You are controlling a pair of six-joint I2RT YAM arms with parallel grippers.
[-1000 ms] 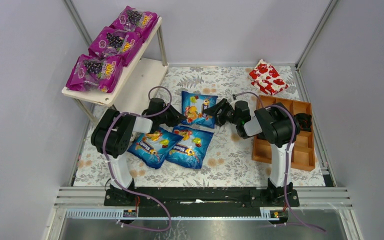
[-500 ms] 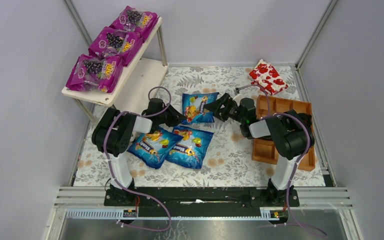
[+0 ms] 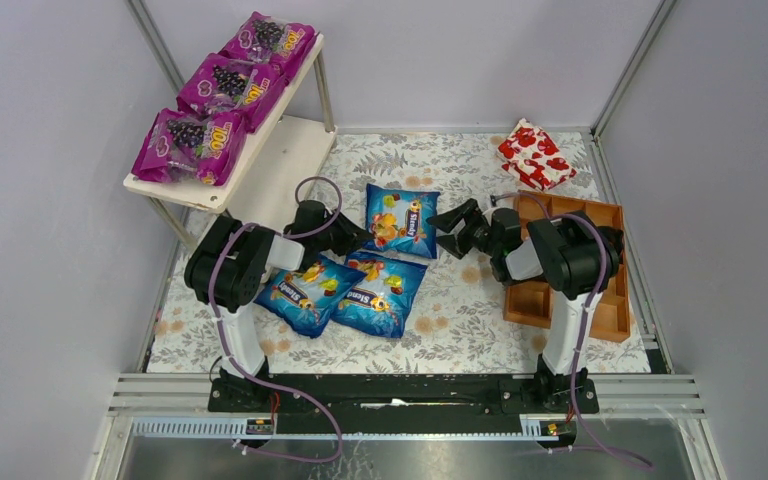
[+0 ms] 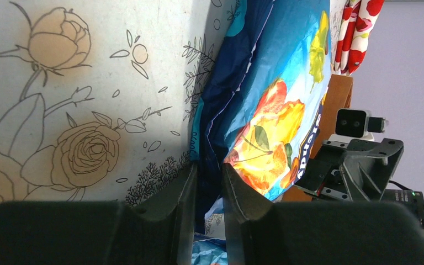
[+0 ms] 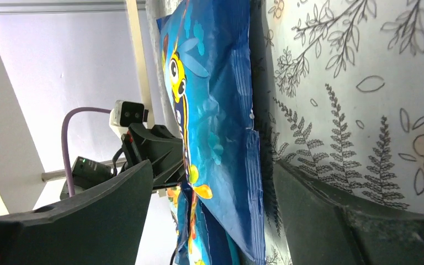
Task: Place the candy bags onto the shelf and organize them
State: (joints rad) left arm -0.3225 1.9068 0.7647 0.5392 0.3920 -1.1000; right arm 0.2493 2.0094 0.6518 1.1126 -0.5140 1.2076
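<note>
My right gripper slides to the left in the top view next, onto the far blue bag's edge facing the tray, its open fingers on either side.
Three magenta-purple candy bags lie in a row on the top board of the pale shelf at the back left. Three blue candy bags are on the flowered cloth: one in the middle, two side by side in front of it. My left gripper is shut on the middle bag's left edge, seen in the left wrist view. My right gripper is open just off that bag's right edge, jaws wide on either side of it.
A red-and-white patterned package lies at the back right. A brown wooden compartment tray sits on the right, under my right arm. The shelf's lower board is bare. Metal frame posts stand at the rear corners.
My right gripper let go of the middle blue bag's right edge and drew back to the right. The bag dropped flat again. The left gripper stayed put.
</note>
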